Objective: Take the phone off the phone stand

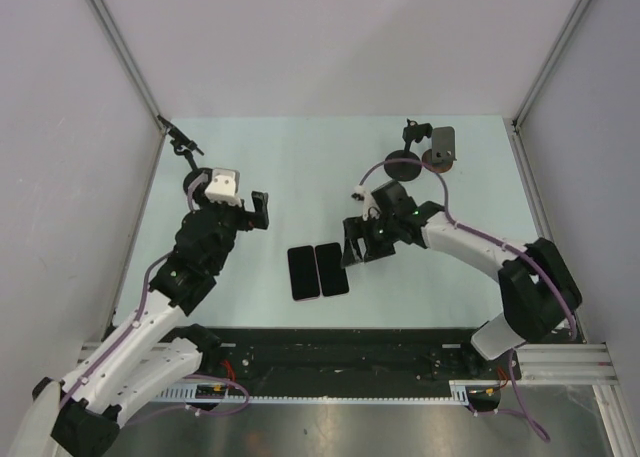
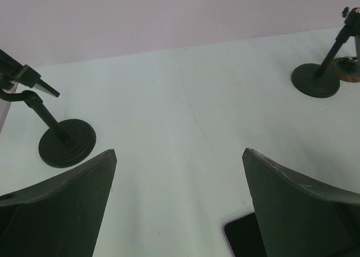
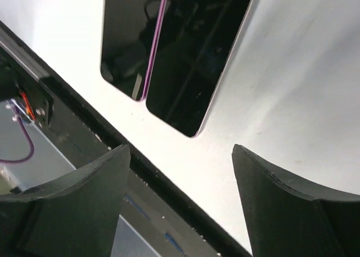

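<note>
The left gripper swings its open fingers outward, to its left in the top view, onto the round-based stand's slanted top [image 1: 180, 139] [image 2: 23, 75] next.
Two black phones lie flat side by side on the table, one on the left [image 1: 303, 272] and one on the right [image 1: 332, 268]; both show in the right wrist view, left [image 3: 130, 37] and right [image 3: 199, 54]. My right gripper [image 1: 352, 249] is open and empty just right of them, jaws wide apart [image 3: 179, 151]. My left gripper [image 1: 260, 210] is open and empty, up and left of the phones; a phone corner [image 2: 244, 237] shows by its right finger. A grey slab on a brown-based stand [image 1: 441, 145] stands at the back right; I cannot tell whether it is a phone.
A black round-based stand [image 1: 183, 143] stands at the back left, also in the left wrist view [image 2: 66, 141]. Another black stand [image 1: 403, 159] stands at the back right, beside the brown base [image 2: 349, 67]. The black rail [image 1: 330, 352] runs along the near edge.
</note>
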Robot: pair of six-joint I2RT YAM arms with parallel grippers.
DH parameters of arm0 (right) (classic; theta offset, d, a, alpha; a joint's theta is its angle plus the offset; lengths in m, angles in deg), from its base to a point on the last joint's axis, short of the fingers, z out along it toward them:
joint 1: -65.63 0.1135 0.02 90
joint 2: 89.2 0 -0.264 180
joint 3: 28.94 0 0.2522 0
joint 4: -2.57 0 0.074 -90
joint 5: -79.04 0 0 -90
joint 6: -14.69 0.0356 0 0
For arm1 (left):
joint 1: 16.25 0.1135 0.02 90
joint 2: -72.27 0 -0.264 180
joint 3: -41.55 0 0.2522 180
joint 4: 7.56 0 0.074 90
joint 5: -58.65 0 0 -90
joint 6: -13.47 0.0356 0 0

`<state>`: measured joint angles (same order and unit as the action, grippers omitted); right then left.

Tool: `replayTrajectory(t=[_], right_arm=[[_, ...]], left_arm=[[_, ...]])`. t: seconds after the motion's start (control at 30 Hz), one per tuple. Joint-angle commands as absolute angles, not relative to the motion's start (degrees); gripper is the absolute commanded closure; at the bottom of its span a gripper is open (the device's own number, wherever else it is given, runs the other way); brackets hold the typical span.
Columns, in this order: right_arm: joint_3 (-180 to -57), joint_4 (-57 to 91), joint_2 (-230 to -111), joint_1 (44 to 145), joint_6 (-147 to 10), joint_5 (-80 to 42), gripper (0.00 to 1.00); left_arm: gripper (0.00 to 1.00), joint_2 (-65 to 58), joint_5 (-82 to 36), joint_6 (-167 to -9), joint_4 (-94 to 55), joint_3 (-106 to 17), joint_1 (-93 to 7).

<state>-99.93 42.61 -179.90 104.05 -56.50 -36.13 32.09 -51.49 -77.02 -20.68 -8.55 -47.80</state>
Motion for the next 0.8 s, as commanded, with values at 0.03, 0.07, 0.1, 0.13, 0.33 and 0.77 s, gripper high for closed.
replayTrajectory(t=[0.03,0.07,0.1,0.13,0.33,0.77], right_arm=[[-103.26,43.49,-171.48,97.37,-60.11,-32.33,0.15],[-103.26,43.57,-169.38,95.62,-60.28,-31.45,0.11],[-103.26,43.57,-168.32,94.65,-60.63,-30.4,0.09],[-103.26,43.66,-167.26,93.94,-61.16,-28.3,0.07],[-103.26,42.96,-161.63,91.56,-64.93,-18.71,0.0],[-102.11,41.29,-159.69,91.39,-68.81,-16.5,0.01]], left_arm=[[0.0,25.62,-52.7,-81.27,-20.88,-16.67,-43.76],[0.0,24.56,-52.79,-81.71,-22.45,-17.73,-43.06],[0.0,22.11,-52.88,-82.76,-22.9,-18.7,-41.49],[0.0,20.96,-52.97,-83.46,-23.17,-20.8,-40.51],[0.0,10.6,-52.44,-89.88,-25.62,-30.02,-31.55],[0.0,-7.87,-43.74,-104.21,-30.55,-47.44,-7.56]])
